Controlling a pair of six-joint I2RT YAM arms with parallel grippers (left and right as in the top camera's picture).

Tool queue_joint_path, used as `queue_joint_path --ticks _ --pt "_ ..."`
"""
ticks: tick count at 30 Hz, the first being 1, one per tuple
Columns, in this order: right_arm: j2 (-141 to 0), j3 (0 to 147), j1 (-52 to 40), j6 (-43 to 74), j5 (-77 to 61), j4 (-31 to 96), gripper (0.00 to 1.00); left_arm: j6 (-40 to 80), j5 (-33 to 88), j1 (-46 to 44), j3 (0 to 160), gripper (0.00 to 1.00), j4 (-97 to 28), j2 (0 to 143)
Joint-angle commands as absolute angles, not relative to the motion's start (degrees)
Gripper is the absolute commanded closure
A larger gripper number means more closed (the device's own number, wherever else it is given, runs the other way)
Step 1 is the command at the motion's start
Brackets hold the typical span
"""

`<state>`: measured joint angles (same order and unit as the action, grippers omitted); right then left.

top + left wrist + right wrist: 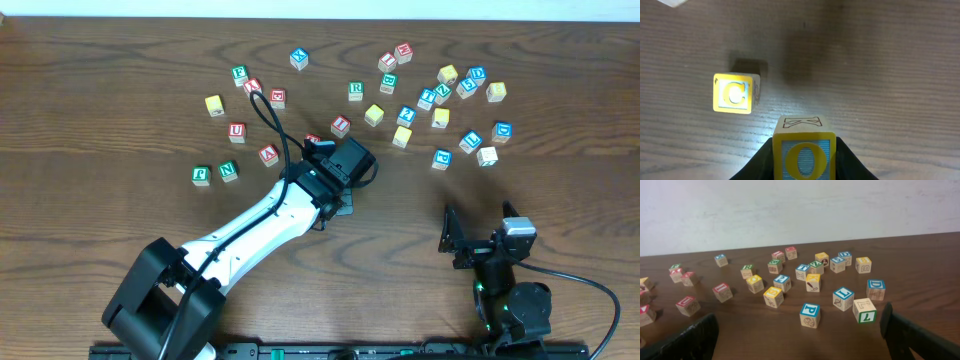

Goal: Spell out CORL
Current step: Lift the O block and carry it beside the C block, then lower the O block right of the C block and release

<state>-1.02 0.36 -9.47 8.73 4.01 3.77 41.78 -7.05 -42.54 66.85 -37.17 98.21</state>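
The O goes down in my left gripper next, for release as C's next letter on the bare wood beside the C cube, since that wood lies below the gripper.
In the left wrist view my left gripper (804, 159) is shut on a yellow-faced cube with a yellow O (804, 152), held just above the wood. A yellow-faced C cube (733, 93) lies on the table to its left, apart from it. In the overhead view the left arm's wrist (338, 172) hides both cubes. A pale cube with a green R (356, 90) sits at the back middle. Among the blue-lettered cubes (427, 98) at the back right is the L, just behind and to the right of the P. My right gripper (462, 238) (800, 342) stands open and empty near the front.
Many loose letter cubes lie in an arc across the back of the table (560, 210): red and green ones at the left (237, 130), yellow and blue ones at the right (470, 140). A blue P cube (810, 314) and a green-faced cube (865, 310) lie nearest the right gripper.
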Motion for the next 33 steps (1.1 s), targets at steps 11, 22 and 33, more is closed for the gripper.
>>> queue_joint_path --ticks 11,22,33 --pt "-0.8 0.3 -8.7 9.3 3.9 4.0 0.01 40.6 -9.8 -42.6 65.0 0.92 -33.5 99.3" --pt "-0.8 0.3 -8.7 9.3 3.9 4.0 0.01 38.6 -10.8 -42.6 64.3 0.92 -33.0 99.4" --pt "-0.8 0.3 -8.7 9.4 3.9 4.0 0.01 38.6 -12.3 -42.6 61.3 0.92 -29.4 99.5"
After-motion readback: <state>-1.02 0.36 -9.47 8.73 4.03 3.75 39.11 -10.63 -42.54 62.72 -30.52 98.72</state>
